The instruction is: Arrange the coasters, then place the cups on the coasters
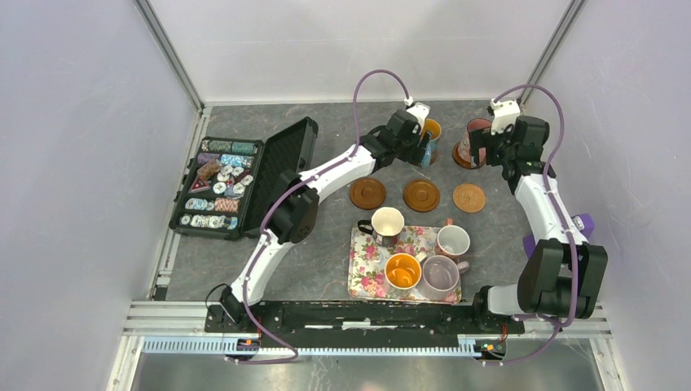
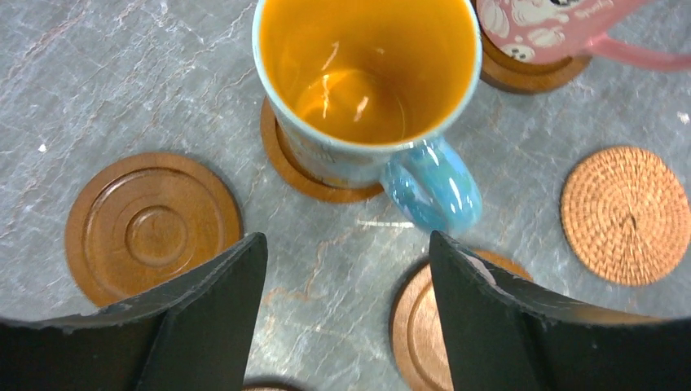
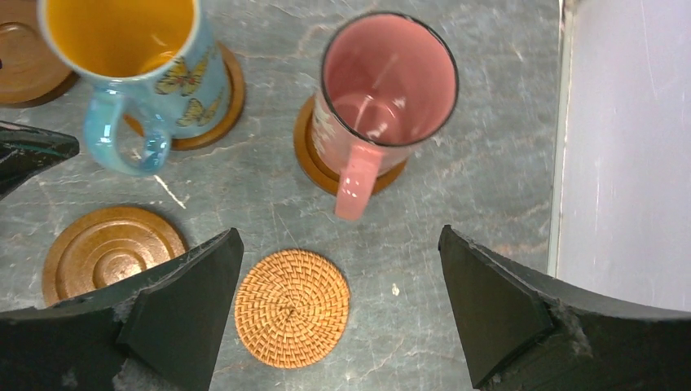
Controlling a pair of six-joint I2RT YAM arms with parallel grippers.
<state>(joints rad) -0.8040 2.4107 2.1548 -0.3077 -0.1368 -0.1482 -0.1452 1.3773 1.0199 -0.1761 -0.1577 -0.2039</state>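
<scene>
My right gripper swings back to the orange-lined cup that still sits on the tray next, then turns and lowers around its handle, since coasters lie bare.
A blue cup [image 2: 367, 73] with orange lining stands on a brown coaster [image 2: 281, 159]. My left gripper [image 2: 346, 236] is open just short of its handle, holding nothing. Beside it a pink cup [image 3: 387, 81] sits on another coaster [image 3: 314, 167], and my right gripper [image 3: 340, 230] hangs wide open in front of its handle. Two bare brown coasters [image 1: 367, 193] [image 1: 421, 195] and a tan woven one [image 1: 468, 197] lie in a row nearer me. Several more cups rest on the floral tray [image 1: 358, 277], among them a cream-lined one [image 1: 388, 221] and an orange-lined one [image 1: 402, 270].
An open black case [image 1: 220, 183] of poker chips lies at the left, its lid [image 1: 281, 171] propped up beside my left arm. The enclosure's right wall [image 3: 627, 138] runs close to the pink cup.
</scene>
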